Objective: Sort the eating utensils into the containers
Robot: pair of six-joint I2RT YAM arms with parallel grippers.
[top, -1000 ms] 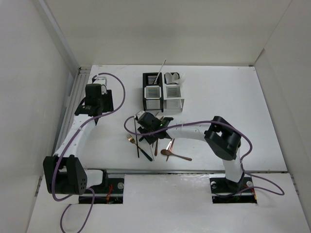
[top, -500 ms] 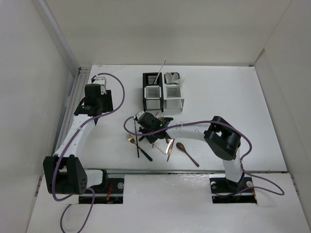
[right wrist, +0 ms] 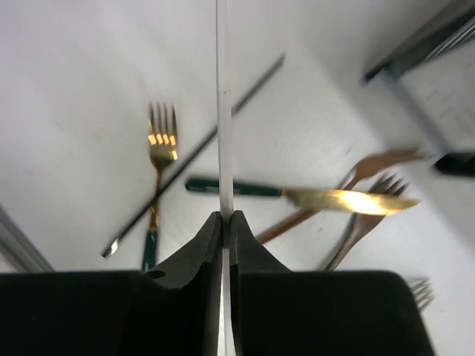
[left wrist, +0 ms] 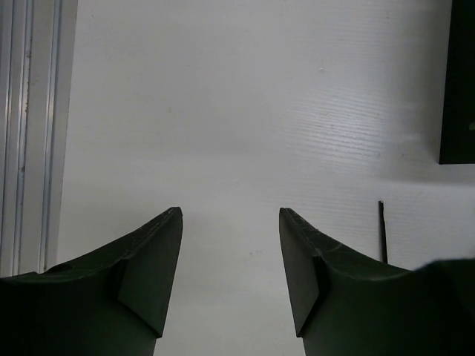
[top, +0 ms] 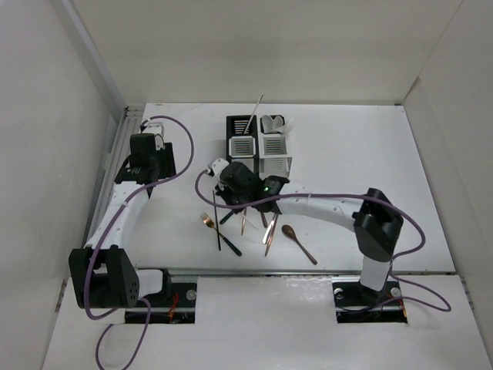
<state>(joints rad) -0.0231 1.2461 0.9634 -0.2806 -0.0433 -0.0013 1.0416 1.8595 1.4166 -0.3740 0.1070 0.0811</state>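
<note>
The right gripper lifts the white chopstick next, tilting it upright, away from my base over the black caddy's far section (top: 240,126), then lowers the white chopstick in.
My right gripper (top: 231,183) hovers over the table just in front of the black caddy (top: 241,146), which is joined to the white caddy (top: 275,150). In the right wrist view the right gripper (right wrist: 225,215) is shut on a thin white chopstick (right wrist: 222,104) held above the loose cutlery: a gold fork (right wrist: 162,141), a black chopstick (right wrist: 200,152), a green-handled gold knife (right wrist: 319,197) and copper forks (right wrist: 371,167). Another white chopstick (top: 254,108) leans in the black caddy. My left gripper (left wrist: 230,215) is open and empty over bare table.
Loose cutlery lies in front of the caddies: a gold fork (top: 207,222), copper forks (top: 269,231) and a copper spoon (top: 297,242). A metal rail (top: 123,146) runs along the table's left edge. White walls enclose the table.
My right gripper has moved up and away from the cutlery pile toward the black caddy, holding the white chopstick. The copper spoon shifted right. The left arm moved slightly.
</note>
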